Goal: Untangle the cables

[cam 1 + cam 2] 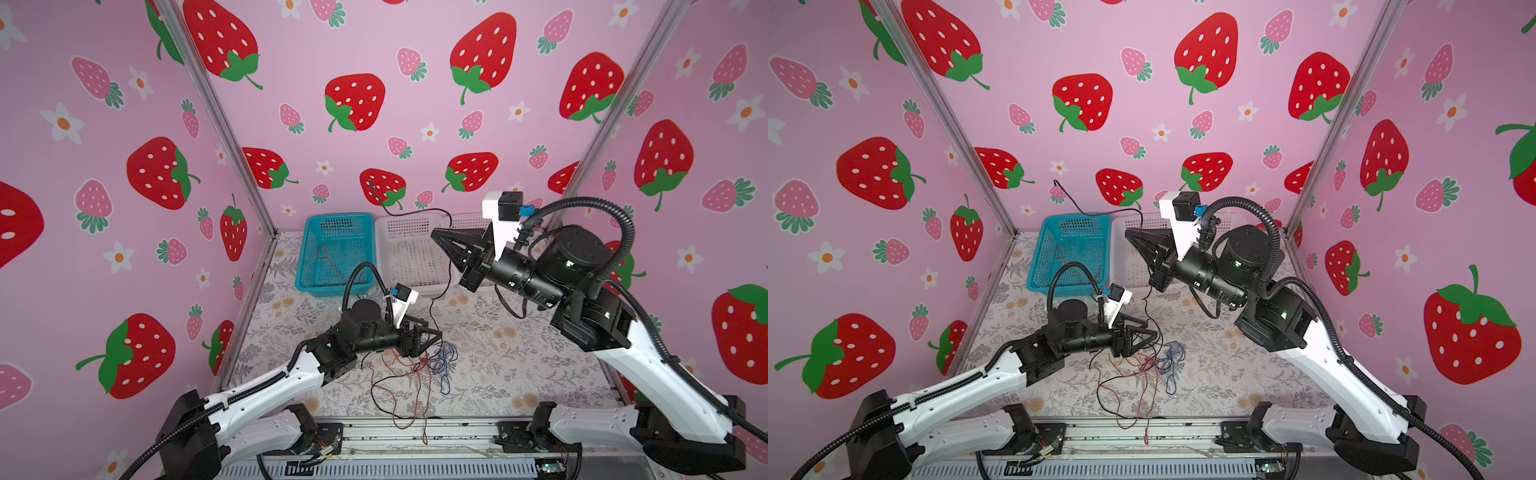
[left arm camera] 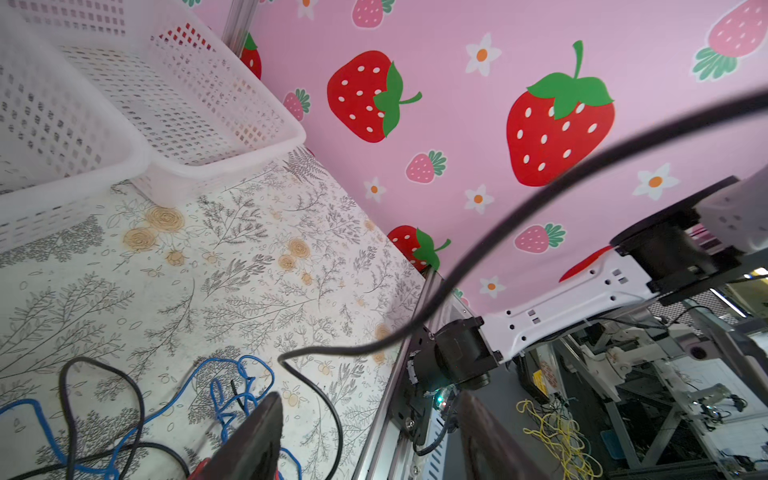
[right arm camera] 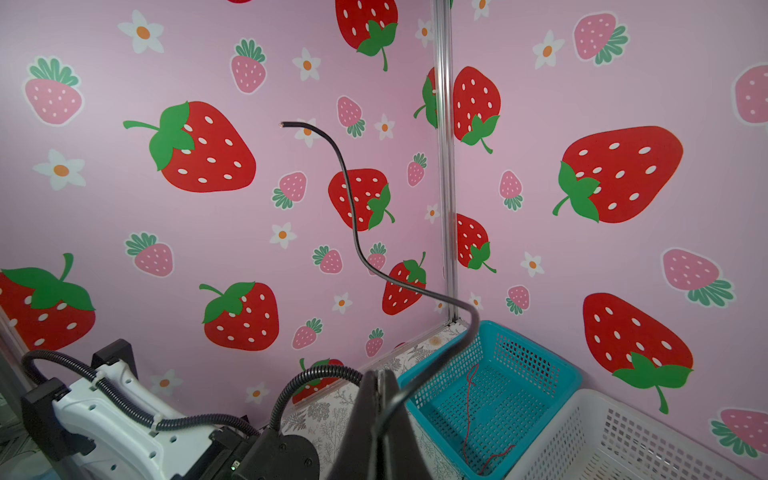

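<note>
My right gripper will move down toward the right side of the tangle (image 1: 419, 365) and let go of the black cable, because my left gripper is at that cable lower down, ready to take it over.
The cables lie as a tangle (image 1: 419, 365) of thin red, blue and black wires on the floral mat, seen in both top views (image 1: 1154, 365). My left gripper (image 1: 434, 334) hangs open just above the tangle's far edge, holding nothing. In the left wrist view its fingers (image 2: 253, 440) stand apart, with a blue cable (image 2: 232, 382) beside them. My right gripper (image 1: 433, 233) is raised over the baskets and shut on a black cable (image 1: 415, 212). That black cable (image 3: 353, 216) sticks up past the shut gripper (image 3: 380, 399) and also hangs down to the tangle. A red cable (image 1: 328, 257) lies in the blue basket.
A blue basket (image 1: 307, 249) and two white baskets (image 1: 386, 249) stand side by side against the back wall. Strawberry-print walls close the cell on three sides. A metal rail (image 1: 415, 432) runs along the front edge, and some red wire ends hang over it.
</note>
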Controlling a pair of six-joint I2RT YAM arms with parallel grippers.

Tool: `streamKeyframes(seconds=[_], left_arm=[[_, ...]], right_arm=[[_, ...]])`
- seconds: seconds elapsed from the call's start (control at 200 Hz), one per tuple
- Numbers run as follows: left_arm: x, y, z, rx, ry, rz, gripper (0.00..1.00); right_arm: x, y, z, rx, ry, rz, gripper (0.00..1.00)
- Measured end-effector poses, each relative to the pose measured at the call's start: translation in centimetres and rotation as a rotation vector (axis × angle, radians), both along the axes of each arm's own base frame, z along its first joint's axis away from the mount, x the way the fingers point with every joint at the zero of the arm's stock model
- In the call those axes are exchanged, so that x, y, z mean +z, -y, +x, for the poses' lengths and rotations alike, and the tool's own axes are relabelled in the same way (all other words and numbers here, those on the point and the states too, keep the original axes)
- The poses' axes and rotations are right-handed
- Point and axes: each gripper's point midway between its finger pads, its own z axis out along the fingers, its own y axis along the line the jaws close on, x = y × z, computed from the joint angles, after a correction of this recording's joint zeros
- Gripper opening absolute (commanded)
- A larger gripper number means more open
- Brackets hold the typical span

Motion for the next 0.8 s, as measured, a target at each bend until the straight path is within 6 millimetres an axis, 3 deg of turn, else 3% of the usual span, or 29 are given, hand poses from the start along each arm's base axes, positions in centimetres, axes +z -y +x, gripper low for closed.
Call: streamKeyframes(seconds=[0.15,0.25,0.52,0.635,0.8], left_arm=[[-1.0,0.5,1.1,0.025,0.004,0.026,0.67],[-1.7,1.2,1.7,0.028,-0.005,0.035,0.6],[-1.8,2.3,2.9,0.034,0.001,0.034,0.22],[-1.5,2.2,3.0,0.038,0.02,0.031,0.0],[0.2,1.3,2.1,0.038,0.044,0.019,0.0]], right_arm=[[0.1,-0.2,-0.5,0.032,-0.011,0.013,0.0],[0.1,-0.3,-0.6,0.047,-0.015,0.018,0.0],[-0.3,0.1,-1.2,0.064,-0.025,0.029,0.0],[-1.1,1.1,-1.4,0.044,-0.027,0.032,0.0],[-4.2,3.7,-0.5,-0.075,-0.054,0.032,0.0]])
